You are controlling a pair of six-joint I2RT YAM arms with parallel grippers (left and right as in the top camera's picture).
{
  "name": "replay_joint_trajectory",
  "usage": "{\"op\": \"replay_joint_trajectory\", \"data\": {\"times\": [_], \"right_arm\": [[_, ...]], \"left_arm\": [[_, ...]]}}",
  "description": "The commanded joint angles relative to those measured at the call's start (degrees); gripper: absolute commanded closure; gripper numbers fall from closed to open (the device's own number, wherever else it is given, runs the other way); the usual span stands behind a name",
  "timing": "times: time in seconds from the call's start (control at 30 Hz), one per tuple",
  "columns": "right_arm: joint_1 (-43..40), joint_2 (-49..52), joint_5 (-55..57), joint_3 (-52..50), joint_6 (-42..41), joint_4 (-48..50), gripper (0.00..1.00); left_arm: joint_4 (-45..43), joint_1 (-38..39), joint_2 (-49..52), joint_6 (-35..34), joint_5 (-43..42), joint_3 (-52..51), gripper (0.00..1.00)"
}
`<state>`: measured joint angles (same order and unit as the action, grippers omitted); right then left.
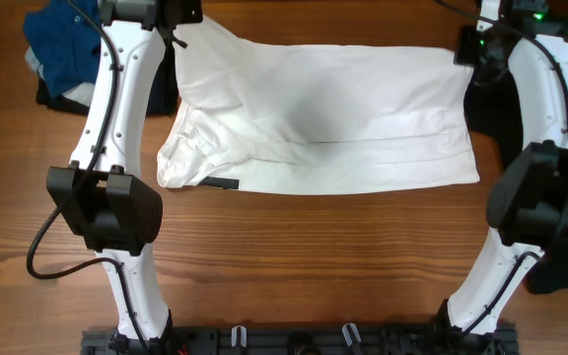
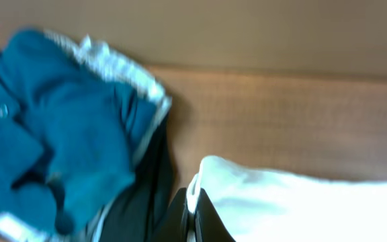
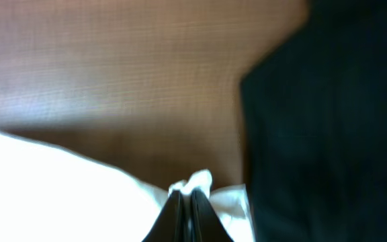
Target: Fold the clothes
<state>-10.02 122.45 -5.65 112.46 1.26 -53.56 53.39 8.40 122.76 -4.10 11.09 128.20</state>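
Note:
I'll move my right gripper back and down over the garment's near strip (image 1: 462, 160) beside the dark clothing and release the corner, as that strip lies flat and uncovered.
A white garment (image 1: 323, 118) lies spread across the middle of the wooden table, bunched at its left end. My left gripper (image 1: 177, 37) is shut on its far left corner; in the left wrist view the white cloth (image 2: 281, 202) is pinched between the dark fingers (image 2: 192, 216). My right gripper (image 1: 464, 47) is shut on the far right corner; in the right wrist view a tuft of white cloth (image 3: 79, 195) sticks up between the closed fingers (image 3: 187, 202).
A pile of blue clothes (image 1: 62, 44) over a dark garment sits at the far left, also in the left wrist view (image 2: 52, 128). Dark clothing (image 1: 501, 118) lies at the right edge and shows in the right wrist view (image 3: 328, 134).

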Motion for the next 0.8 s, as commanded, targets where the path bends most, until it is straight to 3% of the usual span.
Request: {"op": "replay_joint_trajectory", "data": {"times": [0.0,0.2,0.37,0.57,0.77], "right_arm": [[-2.9,-5.7,-7.2,0.8,-3.0,-6.0,0.96],[-4.6,-6.5,-8.3,-1.6,-2.8,-20.6,0.96],[-5.6,-6.5,-7.3,-9.7,-2.9,-20.1,0.96],[-8.1,-6.5,-7.3,-17.0,-2.8,-16.2,0.96],[-9.5,-6.5,-7.3,-17.4,-1.7,-14.8,0.96]], "left_arm": [[5.2,0.0,-1.8,0.7,-0.3,0.4,0.96],[19.5,0.0,-1.8,0.6,-4.2,0.4,0.96],[28.3,0.0,-0.8,0.2,-5.3,0.1,0.96],[29.2,0.0,-0.8,-1.6,-5.3,-6.8,0.96],[24.9,-1.6,-0.8,-2.8,-5.3,-17.4,0.96]]}}
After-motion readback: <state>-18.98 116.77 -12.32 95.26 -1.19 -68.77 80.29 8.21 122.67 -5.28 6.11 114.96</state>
